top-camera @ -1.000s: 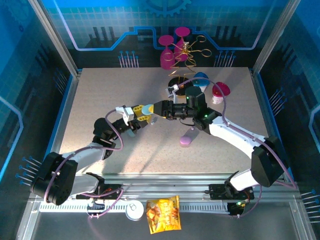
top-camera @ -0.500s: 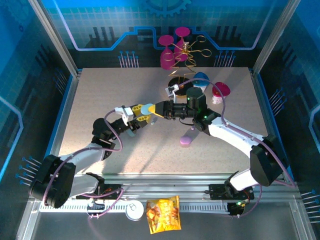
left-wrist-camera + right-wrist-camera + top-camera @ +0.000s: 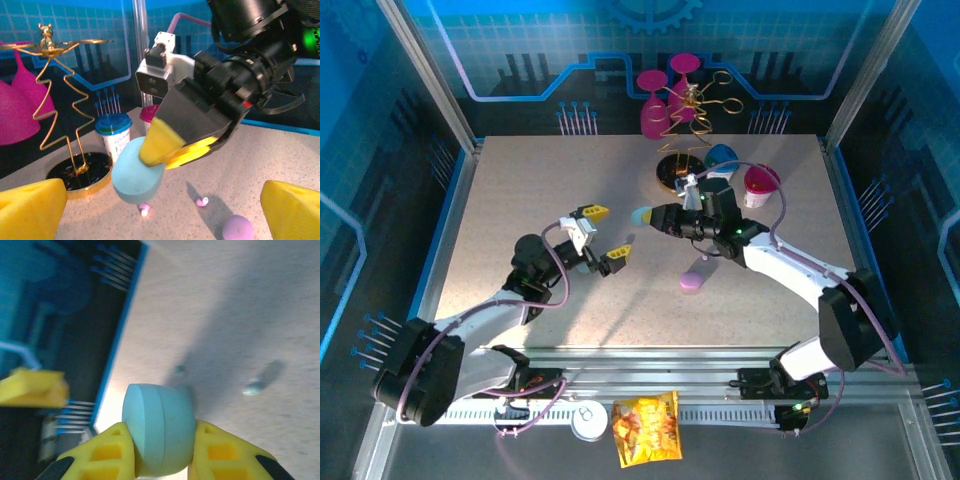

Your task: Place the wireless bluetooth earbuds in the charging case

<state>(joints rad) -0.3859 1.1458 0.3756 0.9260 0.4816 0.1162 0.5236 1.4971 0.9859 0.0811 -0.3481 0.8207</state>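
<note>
The robot needs to lower the case in its right gripper to the table below it next, tipping the fingers downward, to let go of the case.
My right gripper (image 3: 655, 215) is shut on a pale blue pill-shaped charging case (image 3: 642, 214) and holds it in the air over the table's middle. In the right wrist view the closed case (image 3: 160, 432) sits clamped between both yellow fingers. My left gripper (image 3: 604, 234) stands wide open just left of it, with nothing between its fingers (image 3: 30, 207). Two lilac earbuds (image 3: 144, 208) (image 3: 202, 201) lie on the table under the case. Two pale blue earbuds (image 3: 255, 387) (image 3: 180, 370) lie further off. A lilac case (image 3: 691, 283) rests on the table.
A gold wire tree stand (image 3: 682, 130) on a black base, pink glasses (image 3: 660, 100), a blue-lidded cup (image 3: 722, 157) and a pink-lidded cup (image 3: 760, 182) stand at the back. A snack bag (image 3: 645, 428) and a round tin (image 3: 588, 420) lie on the front rail.
The left gripper let go of the blue case and opened wide. The right gripper closed on the case and carried it slightly right.
</note>
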